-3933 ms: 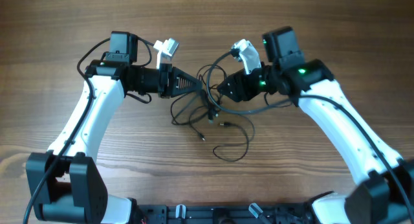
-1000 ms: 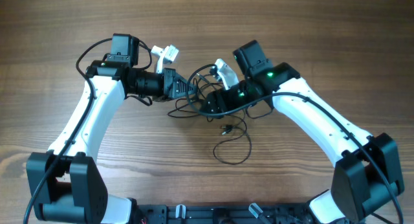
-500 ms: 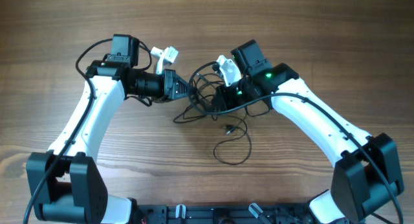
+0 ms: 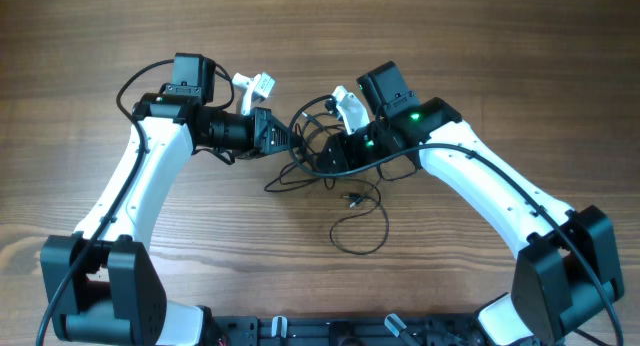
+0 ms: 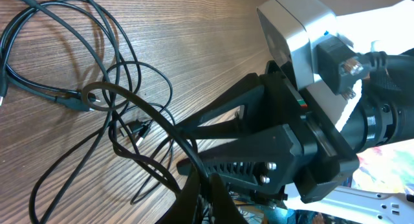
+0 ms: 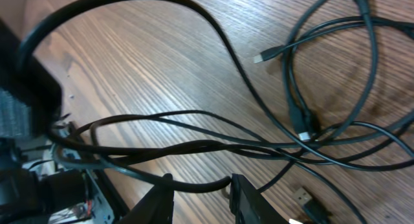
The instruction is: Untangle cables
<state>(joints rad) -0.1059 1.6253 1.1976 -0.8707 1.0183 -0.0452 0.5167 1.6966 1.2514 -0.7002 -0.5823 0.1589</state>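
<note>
The tangled cables bunch between both grippers, so my left gripper will pull left in the overhead view, over the bare wood (image 4: 246, 174) beside the tangle, and release.
The cables (image 4: 305, 148) are thin black cords tangled between my two grippers at mid-table, with one loop trailing toward the front. My left gripper (image 4: 290, 138) points right and is shut on a cable; in the left wrist view its fingers (image 5: 206, 198) pinch a strand that arcs up to a knot (image 5: 87, 98). My right gripper (image 4: 318, 158) faces it from the right, almost touching. In the right wrist view its jaws (image 6: 202, 201) stand apart, a cable lying across the gap, with several twisted strands (image 6: 194, 146) just beyond.
Bare wooden tabletop (image 4: 480, 46) lies all round. A loose plug end (image 4: 350, 198) lies in front of the tangle. A small plug (image 6: 260, 57) and a flat USB plug (image 6: 304, 197) rest on the wood. The right gripper's black body (image 5: 259, 153) fills the right part of the left wrist view.
The right arm has swung in from the right, close to the left gripper. In the last second its jaws narrowed but stayed part open, and the tangle shifted slightly. The left arm moved down a little.
</note>
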